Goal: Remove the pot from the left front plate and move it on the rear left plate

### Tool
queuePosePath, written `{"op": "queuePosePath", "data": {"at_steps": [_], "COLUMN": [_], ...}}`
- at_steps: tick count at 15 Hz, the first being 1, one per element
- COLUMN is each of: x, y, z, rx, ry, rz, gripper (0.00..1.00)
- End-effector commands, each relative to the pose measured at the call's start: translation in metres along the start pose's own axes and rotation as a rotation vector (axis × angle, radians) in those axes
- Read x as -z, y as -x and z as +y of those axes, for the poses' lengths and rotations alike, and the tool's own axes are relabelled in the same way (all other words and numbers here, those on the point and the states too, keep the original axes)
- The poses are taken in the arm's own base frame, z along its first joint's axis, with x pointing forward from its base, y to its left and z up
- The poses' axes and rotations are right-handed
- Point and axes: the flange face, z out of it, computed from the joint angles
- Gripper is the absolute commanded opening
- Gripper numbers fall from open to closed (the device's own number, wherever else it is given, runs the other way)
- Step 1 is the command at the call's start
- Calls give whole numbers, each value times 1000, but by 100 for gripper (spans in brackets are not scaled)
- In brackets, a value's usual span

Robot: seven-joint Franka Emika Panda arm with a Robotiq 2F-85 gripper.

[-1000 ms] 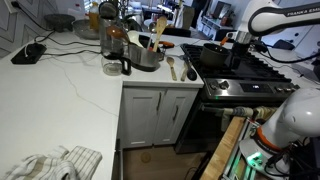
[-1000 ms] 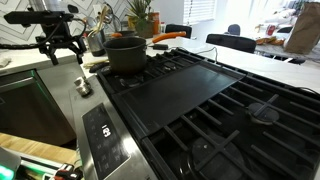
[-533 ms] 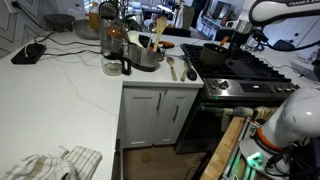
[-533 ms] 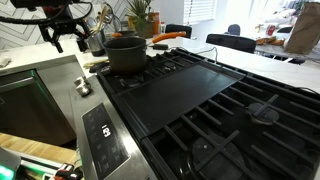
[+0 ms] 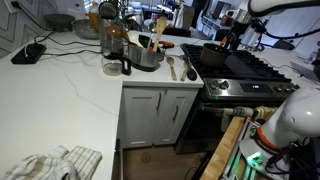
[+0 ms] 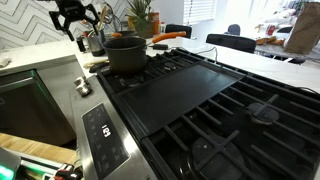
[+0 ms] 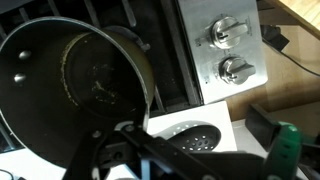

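My fingers are open now but will soon need to close. I will next move my gripper down and to the left in the wrist view, toward the pot's rim by the slotted spoon (image 6: pixel 107 43).
The black pot (image 6: pixel 124 53) stands on a grate at the far end of the cooktop, by the steel front; it also shows in the other exterior view (image 5: pixel 213 54). The wrist view looks down into the empty pot (image 7: pixel 75 85). The neighbouring grate (image 6: pixel 186 63) behind the pot is bare. My gripper (image 6: pixel 76 17) is open and empty. It hangs in the air above the pot and off to the side of the steel front, touching nothing. It shows small by the arm (image 5: pixel 229 26), and its dark fingers (image 7: pixel 130 150) fill the wrist view's lower edge.
A slotted spoon (image 7: pixel 188 137) lies on the white counter beside the stove. Two steel knobs (image 7: pixel 228 35) sit on the stove front. A shiny steel pot with wooden utensils (image 5: pixel 148 52) stands on the white counter. A flat griddle plate (image 6: pixel 190 90) covers the cooktop's middle.
My gripper has risen and moved sideways toward the pot, still open and empty. The pot has not moved.
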Motion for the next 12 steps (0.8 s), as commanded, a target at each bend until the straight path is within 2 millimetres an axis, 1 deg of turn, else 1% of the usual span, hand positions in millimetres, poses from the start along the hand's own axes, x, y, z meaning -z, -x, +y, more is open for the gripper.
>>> {"op": "queuePosePath", "data": {"at_steps": [1,3,7,8,9,10,11,12], "x": [-11,-19,-40,-45,-50,-54,-59,-64], "y": [-3,-5,-12,-14,-17,-19,-21,-23], "z": [30,40,52,53,55,56,58,59], "rx": [21,19,-2,-9,-10,-18,-22,-32], "ry": [11,6,-27,-35,-40,-48,-53,-56], "rz": [4,7,-5,-6,-10,-13,-18,-24], "gripper": [100,100,100,92,74,68,58,50]}}
